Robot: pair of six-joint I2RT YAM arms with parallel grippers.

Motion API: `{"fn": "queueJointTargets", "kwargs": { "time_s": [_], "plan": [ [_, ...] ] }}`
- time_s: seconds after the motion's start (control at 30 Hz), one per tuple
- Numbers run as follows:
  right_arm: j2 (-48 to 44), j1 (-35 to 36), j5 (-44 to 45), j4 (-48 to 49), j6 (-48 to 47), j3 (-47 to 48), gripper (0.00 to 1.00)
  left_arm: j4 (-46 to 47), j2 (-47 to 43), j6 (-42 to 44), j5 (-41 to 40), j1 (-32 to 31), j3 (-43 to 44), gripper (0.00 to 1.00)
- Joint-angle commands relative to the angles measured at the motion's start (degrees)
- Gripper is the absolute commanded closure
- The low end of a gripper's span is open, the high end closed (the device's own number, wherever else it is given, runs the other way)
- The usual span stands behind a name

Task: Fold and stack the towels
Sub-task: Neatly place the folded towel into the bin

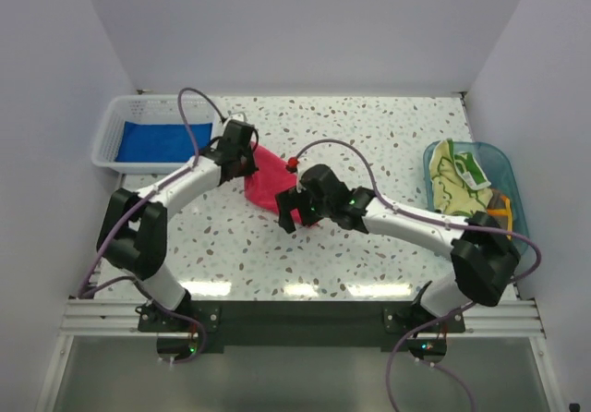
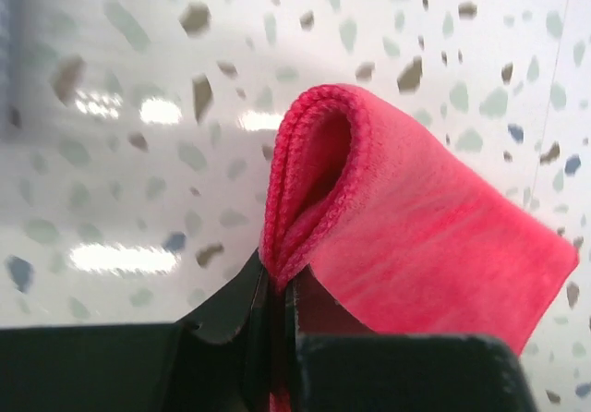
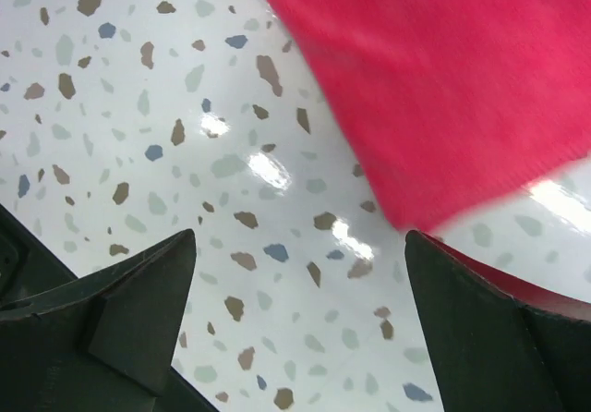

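Observation:
I will next lift my left gripper and carry the pink towel (image 1: 270, 179) outward over the blue towel in the white basket (image 1: 155, 142) to release it, because one towel is already there.
A pink towel (image 1: 270, 179) lies folded in the middle of the speckled table. My left gripper (image 1: 247, 164) is shut on its far-left edge; in the left wrist view the doubled pink towel (image 2: 416, 236) curls up out of the closed gripper (image 2: 277, 287). My right gripper (image 1: 291, 213) stands open at the towel's near corner. Its wrist view shows the pink towel (image 3: 443, 79) beyond the spread fingers (image 3: 148, 292), with nothing between them. A blue towel (image 1: 155, 141) lies in the white basket. A green and yellow towel (image 1: 454, 179) sits in the clear blue tub, beside a grey and orange one (image 1: 499, 211).
The white slotted basket (image 1: 111, 135) stands at the back left. The clear blue tub (image 1: 503, 167) stands at the right edge. White walls close in the table on three sides. Purple cables loop over both arms.

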Motion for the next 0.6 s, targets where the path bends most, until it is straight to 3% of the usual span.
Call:
{"fn": "queueJointTargets", "kwargs": {
  "time_s": [0.0, 0.23, 0.57],
  "plan": [
    [-5.0, -0.29, 3.92, -8.41, -4.77, -1.41, 0.01, -8.4, 2.72, 9.92, -7.36, 3.47, 11.22, 1.0],
    [-14.32, -0.29, 5.06, -11.58, -6.35, -8.09, 0.01, -17.27, 11.67, 18.71, -14.3, 9.72, 29.68, 1.0],
    [-13.19, -0.29, 10.07, -14.92, -7.59, -8.27, 0.01, -23.09, 20.83, 29.61, -25.04, 15.08, 47.7, 1.0]
  ]
}}
